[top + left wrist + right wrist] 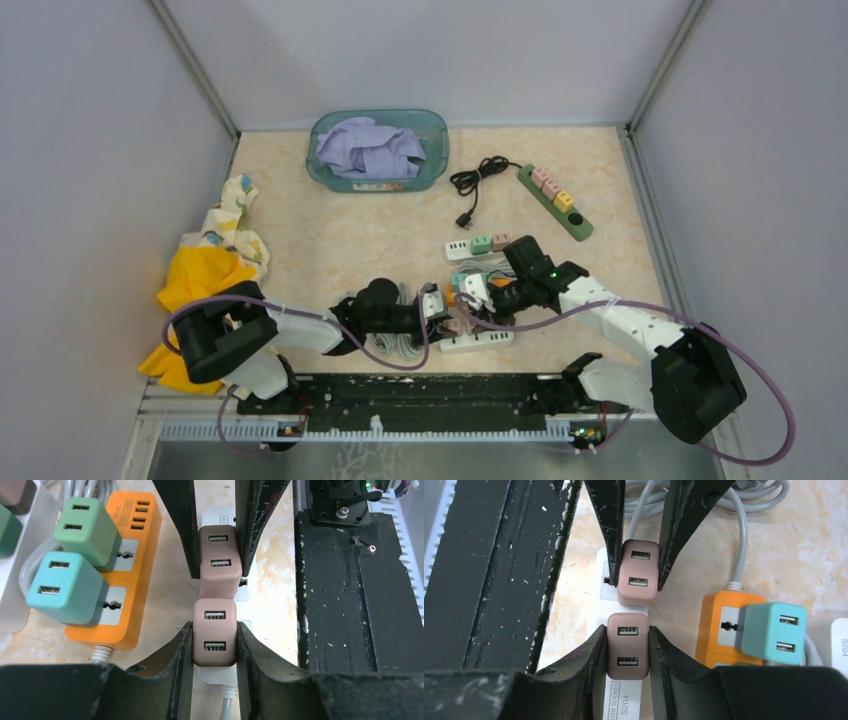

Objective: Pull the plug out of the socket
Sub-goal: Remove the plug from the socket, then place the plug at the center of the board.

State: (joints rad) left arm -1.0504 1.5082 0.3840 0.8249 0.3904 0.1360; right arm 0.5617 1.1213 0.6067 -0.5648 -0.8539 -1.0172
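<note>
I need to raise my right gripper next and move it outward over the orange strip point(451, 293) point(710, 632) before it releases, because its pink plug is still in the white socket strip.
Two pink USB plugs stand side by side in a white socket strip point(220, 676) near the table's front edge point(478, 341). My left gripper point(215, 627) is shut on the pink plug point(215, 635) at the strip's cable end. My right gripper point(626, 630) is shut on the neighbouring pink plug point(628, 647), beside the strip's label point(622, 702). Each wrist view shows the other arm's black fingers point(176, 525) point(606, 520) clamped on the far plug point(220, 560) point(638, 572). From above, both grippers point(438, 308) point(478, 292) meet over the strip.
An orange strip point(134, 540) with a teal plug point(62, 587) and a green plug point(85, 527) lies just beside it. The black base rail point(345, 590) runs close on the other side. Further back lie another white strip point(470, 247), a green strip point(555, 201), a black cable point(475, 180), a teal basin point(378, 150) and cloths point(205, 275).
</note>
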